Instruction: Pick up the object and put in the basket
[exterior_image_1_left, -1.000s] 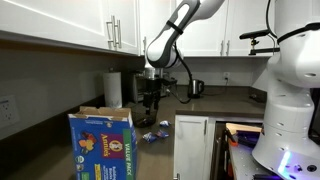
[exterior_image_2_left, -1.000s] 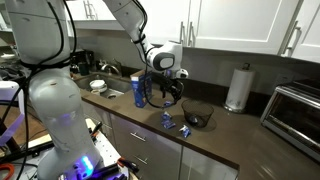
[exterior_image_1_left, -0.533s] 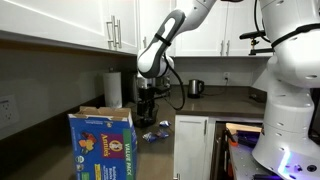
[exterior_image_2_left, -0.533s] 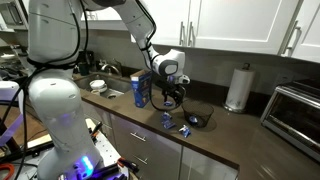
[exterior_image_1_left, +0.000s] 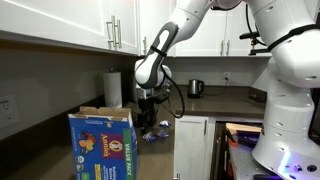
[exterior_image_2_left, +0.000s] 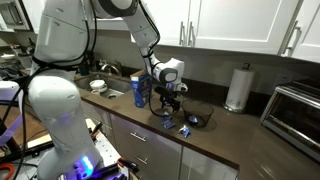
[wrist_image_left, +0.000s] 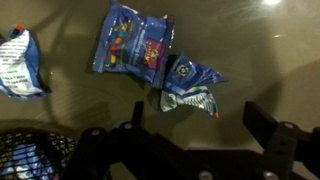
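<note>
I should next lower my gripper and shift it a few centimetres across onto the small crumpled packet, since my open fingers are wide enough for the packet but not yet directly above it.
Three blue snack packets lie on the dark countertop in the wrist view: a large flat one, a small crumpled one and one at the left edge. My gripper is open and empty, its fingers straddling the spot just below the crumpled packet. The black wire basket shows at the lower left. In both exterior views the gripper hangs low over the packets. The basket sits just beside them.
A blue and yellow snack box stands in the foreground. A paper towel roll, a blue carton, a kettle and a toaster oven stand along the counter. White cabinets hang above.
The arm has lowered toward the counter and the packets. The gripper stays open. The packets have not moved.
</note>
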